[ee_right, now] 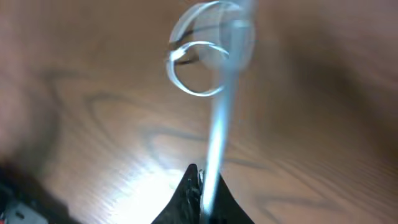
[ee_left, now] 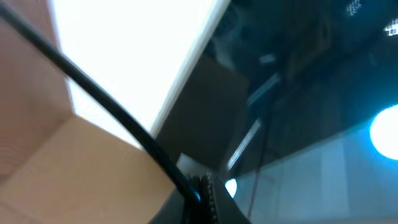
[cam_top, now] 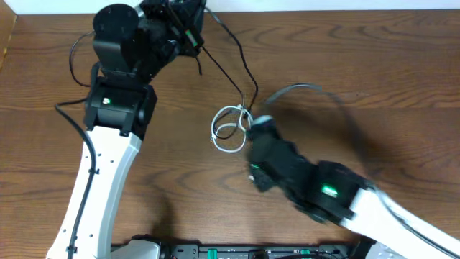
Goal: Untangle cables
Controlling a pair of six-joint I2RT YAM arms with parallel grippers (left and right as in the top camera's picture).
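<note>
The robot's right gripper should pull the white cable away from the knot, toward the right in the overhead view [cam_top: 325,124], and then let go of the cable.
A white cable lies in a small coil [cam_top: 228,126] on the wooden table, knotted with a thin black cable [cam_top: 237,72] that runs up and left to my left gripper [cam_top: 192,34]. In the left wrist view the left gripper [ee_left: 200,190] is shut on that black cable [ee_left: 99,93], lifted near the table's far edge. My right gripper [cam_top: 257,128] sits just right of the coil. In the right wrist view it [ee_right: 207,182] is shut on the white cable [ee_right: 219,124], which stretches taut to the coil [ee_right: 200,65]. A blurred dark cord [cam_top: 323,93] arcs to the right of the knot.
The wooden table [cam_top: 374,57] spreads around the knot. The left arm's white link [cam_top: 108,173] crosses the left side, and the right arm [cam_top: 338,191] comes in from the lower right. A black rail [cam_top: 237,252] runs along the front edge.
</note>
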